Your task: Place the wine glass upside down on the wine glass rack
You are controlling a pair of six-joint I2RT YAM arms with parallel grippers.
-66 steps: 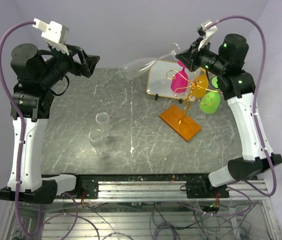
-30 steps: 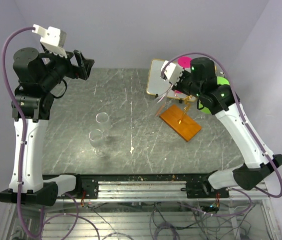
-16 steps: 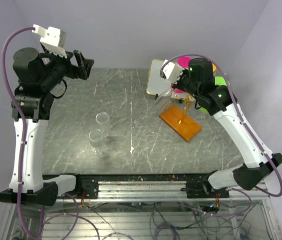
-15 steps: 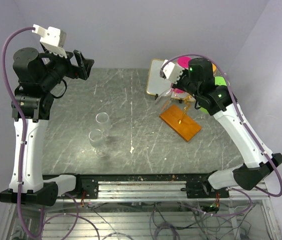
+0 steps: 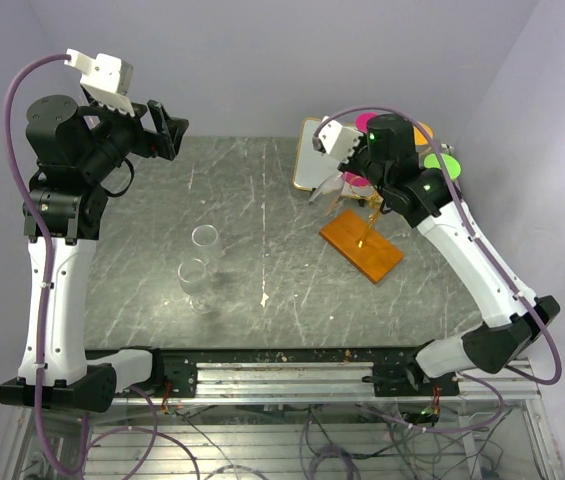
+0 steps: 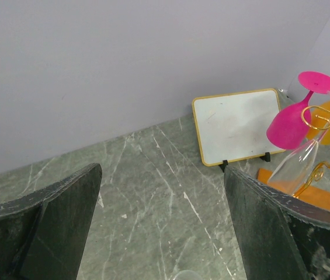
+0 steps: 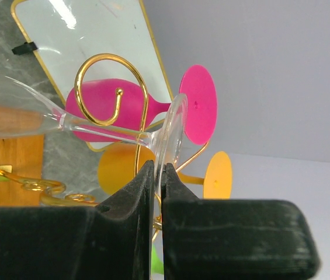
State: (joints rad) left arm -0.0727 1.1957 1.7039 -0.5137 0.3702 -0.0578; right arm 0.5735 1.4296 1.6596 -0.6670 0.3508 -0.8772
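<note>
The rack's gold scroll [image 7: 117,100] is below my right gripper. The wine glass should next go left in the top view with my right gripper, then down, so I can let go of its foot on top of the scroll.
My right gripper [image 5: 354,172] is shut on the foot of a clear wine glass [image 7: 170,131], seen in the right wrist view [image 7: 157,172]. The glass hangs bowl-down, its stem [image 7: 103,133] lying against a gold scroll of the wine glass rack [image 7: 103,87]. The rack [image 5: 367,215] is a gold wire stand on an orange-brown wooden base [image 5: 362,247]. The left wrist view shows the clear glass [image 6: 298,166] beside the rack's scroll [image 6: 319,116]. My left gripper [image 5: 167,125] is open and empty, raised at the back left [image 6: 162,172].
Pink [image 7: 115,114], orange [image 7: 118,166] and green [image 5: 440,160] glasses hang upside down on the rack. A gold-framed mirror-like panel [image 5: 312,160] stands behind it. Two clear glasses [image 5: 205,240] [image 5: 194,280] stand on the grey marble table [image 5: 262,250] left of centre.
My right gripper swung the clear glass from a high, sideways hold at the back down to the rack, bowl-down, then eased slightly back. The left arm barely moved.
</note>
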